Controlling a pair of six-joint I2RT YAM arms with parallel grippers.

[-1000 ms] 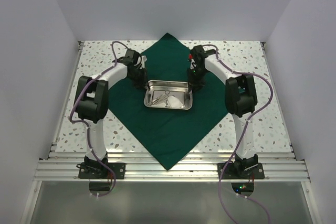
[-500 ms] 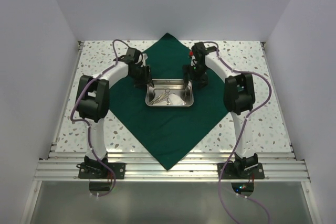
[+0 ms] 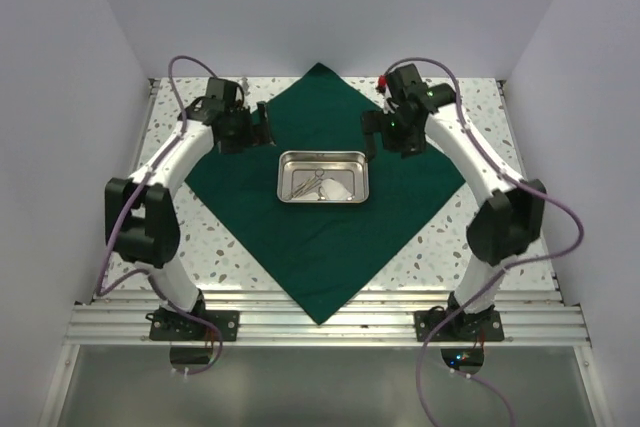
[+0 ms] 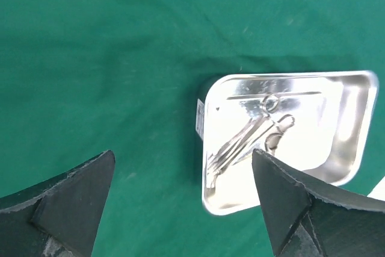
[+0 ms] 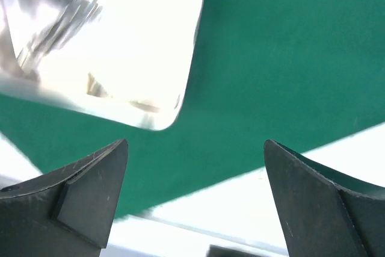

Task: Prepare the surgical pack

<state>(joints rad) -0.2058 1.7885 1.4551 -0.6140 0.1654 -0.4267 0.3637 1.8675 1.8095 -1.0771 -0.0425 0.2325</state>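
My right gripper will next swing back past the tray and turn as it lowers onto the cloth's near corner (image 3: pixel 320 317). That corner is flat over the bar and still unfolded.
The surgical pack's dark green cloth (image 3: pixel 320 232) lies spread flat as a diamond on the table. In its middle sits the small steel tray (image 3: pixel 290 160), holding silvery scissor-like instruments (image 3: pixel 308 185) and a white gauze square (image 3: pixel 337 190). My left gripper (image 3: pixel 263 127) hovers open just beyond the tray's far left corner. My right gripper (image 3: pixel 369 138) hovers open off its far right corner. The left wrist view shows the tray (image 4: pixel 319 130) and instruments (image 4: pixel 246 139) ahead of the empty left gripper (image 4: pixel 183 153). The right wrist view shows the glaring tray (image 5: pixel 120 40) and cloth (image 5: pixel 271 58) beyond the empty right gripper (image 5: pixel 195 142).
The speckled white table (image 3: pixel 480 117) shows around the cloth. White walls close in the left, right and back. An aluminium rail (image 3: pixel 320 322) carrying both arm bases runs along the near edge. Purple cables loop off both arms.
Both grippers were at the tray's ends and narrower. They have opened wide, let go of the tray and drawn up and outward. The tray has shifted slightly toward the back.
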